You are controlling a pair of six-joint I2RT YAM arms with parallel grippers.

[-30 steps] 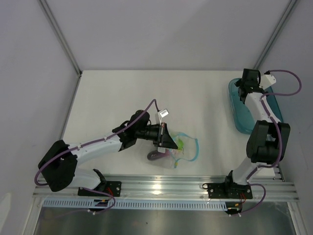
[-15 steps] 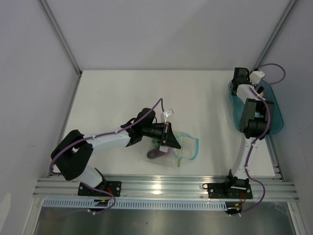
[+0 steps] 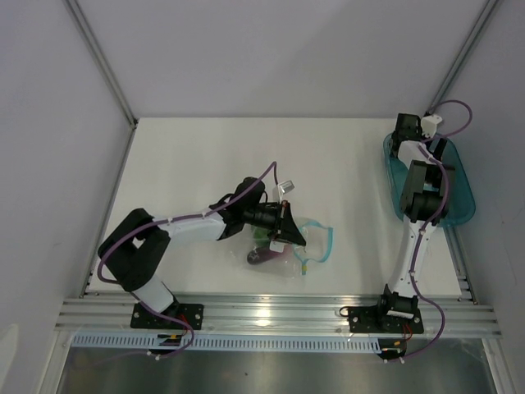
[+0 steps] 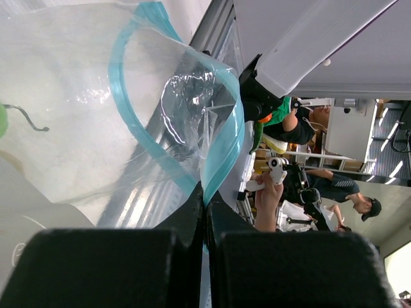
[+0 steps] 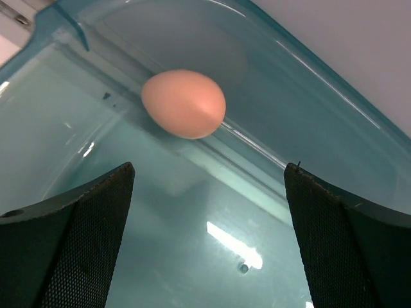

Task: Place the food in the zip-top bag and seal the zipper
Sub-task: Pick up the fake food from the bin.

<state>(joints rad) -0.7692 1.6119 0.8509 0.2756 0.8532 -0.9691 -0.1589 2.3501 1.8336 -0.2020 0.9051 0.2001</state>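
Observation:
The pinkish-tan egg (image 5: pixel 184 104) is below and just ahead, so my right gripper should next move its open fingers down and forward to either side of the egg's rounded sides.
The clear zip-top bag (image 3: pixel 305 249) lies at the near middle of the table. Its teal zipper (image 3: pixel 329 243) curves open. My left gripper (image 3: pixel 289 231) is shut on the zipper strip. In the left wrist view the shut jaws pinch the teal zipper (image 4: pixel 226 149) and the bag (image 4: pixel 70 122) spreads to the left. A purple piece (image 3: pixel 260 258) and a green item (image 3: pixel 262 238) sit at the bag's left side. My right gripper (image 3: pixel 404 134) is open above the teal tray's far end. In the right wrist view the egg (image 5: pixel 183 103) lies just ahead of the open right gripper (image 5: pixel 209 186).
The teal translucent oval tray (image 3: pixel 461 195) stands at the right edge of the table; its wall (image 5: pixel 308 96) rises behind the egg. An aluminium rail (image 3: pixel 271 312) runs along the near edge. White walls close the left and back sides.
My left arm has pushed right, carrying the bag's mouth edge slightly right. My right arm has folded in and turned its wrist down over the tray's far end.

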